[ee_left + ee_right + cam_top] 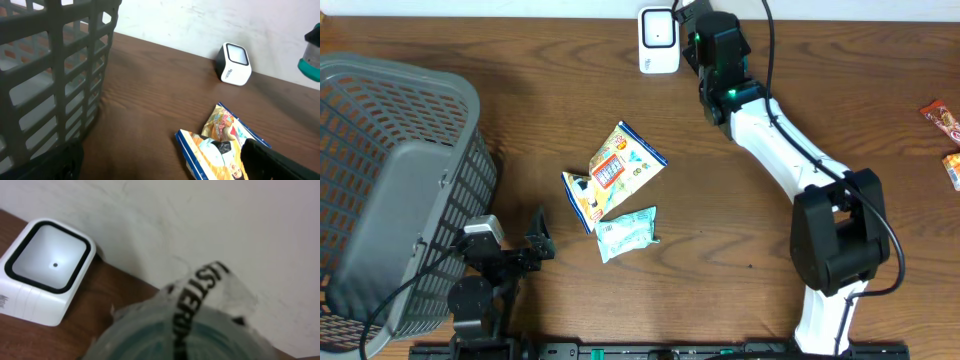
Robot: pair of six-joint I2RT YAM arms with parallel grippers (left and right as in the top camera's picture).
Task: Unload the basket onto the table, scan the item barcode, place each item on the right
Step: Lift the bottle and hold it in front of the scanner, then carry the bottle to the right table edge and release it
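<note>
The orange wrapped snacks are below my right gripper, to its right in the overhead view. My right gripper will hold the bottle at the scanner next, then carry it beside them, lower it and let go.
The item is a clear bottle of teal liquid (200, 335) with black lettering. It fills the lower part of the right wrist view, and my right gripper (694, 22) is shut on it at the table's far edge. Its teal body (312, 57) also shows at the right edge of the left wrist view. The white barcode scanner (659, 40) (45, 270) (234, 64) stands just left of the held bottle, its dark-framed window tilted up. My left gripper (537, 243) (165, 172) rests open and empty near the front left, beside the basket.
A grey mesh basket (390, 180) (50, 75) fills the left side. A yellow-and-blue snack bag (620, 162) (225, 127) and a teal packet (627, 232) lie mid-table. Orange wrapped snacks (942, 118) sit at the right edge.
</note>
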